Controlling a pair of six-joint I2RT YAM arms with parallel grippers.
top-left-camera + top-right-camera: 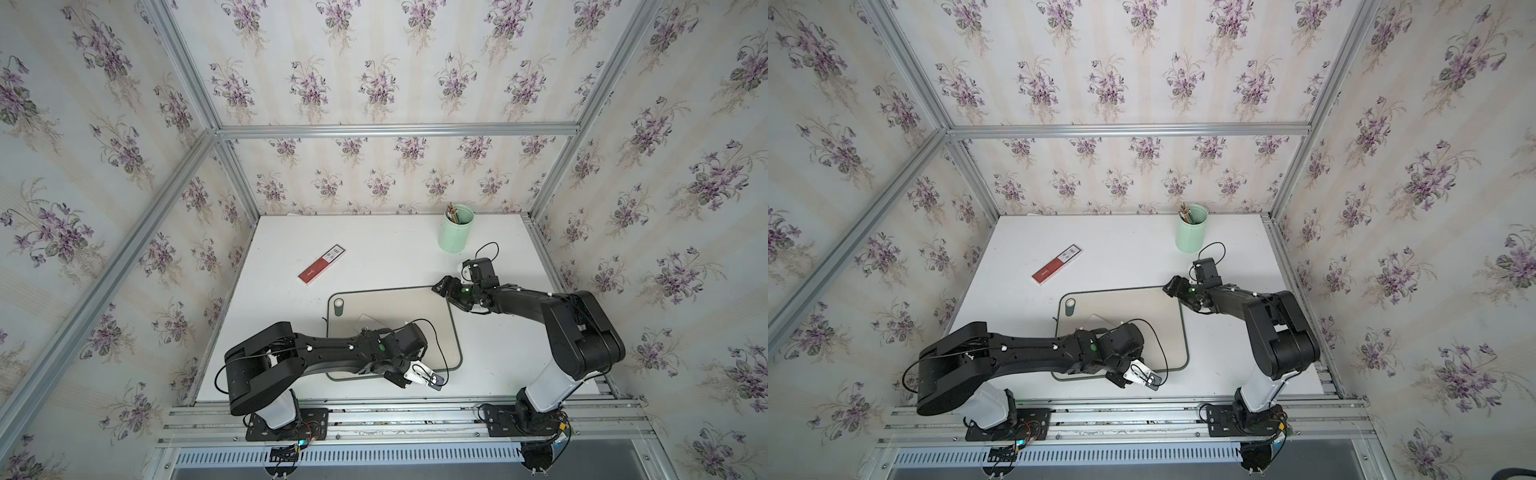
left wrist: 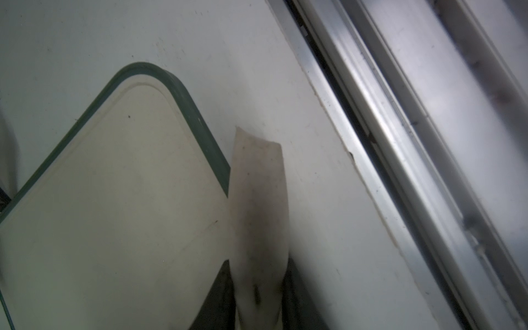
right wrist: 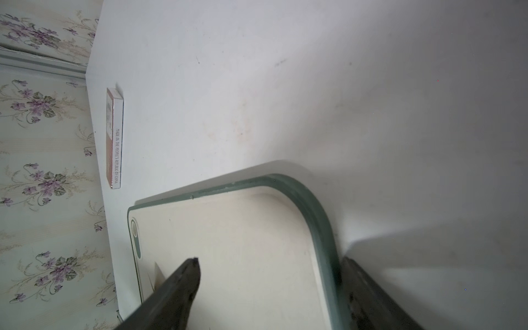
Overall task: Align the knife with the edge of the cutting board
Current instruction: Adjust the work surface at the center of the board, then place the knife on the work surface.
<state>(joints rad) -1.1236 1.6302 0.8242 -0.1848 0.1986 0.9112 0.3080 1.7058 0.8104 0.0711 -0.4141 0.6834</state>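
Observation:
The knife's handle stops short, so my left gripper will next follow the cutting board's green rim (image 2: 205,137) toward the cutting board's near corner (image 2: 144,69) on my right gripper's side and release the knife.
The beige cutting board (image 1: 415,307) with its dark green rim lies mid-table in both top views. My left arm reaches across the board's near side. My left gripper (image 1: 430,376) sits at the board's near edge, shut on the cream knife (image 2: 257,185). The handle end sticks out past the jaws just outside the green rim (image 2: 205,137). A pale blade corner (image 1: 370,321) shows on the board behind the wrist; the rest is hidden under the arm. My right gripper (image 1: 442,289) is open at the board's far right corner (image 3: 300,188), one finger (image 3: 185,274) over the board and one outside the rim.
A slim red-and-white box (image 1: 322,266) lies on the white table, far left of the board. A mint cup of pencils (image 1: 455,230) stands at the back right, behind my right wrist. An aluminium rail (image 1: 395,409) runs along the table's front edge, close to my left gripper.

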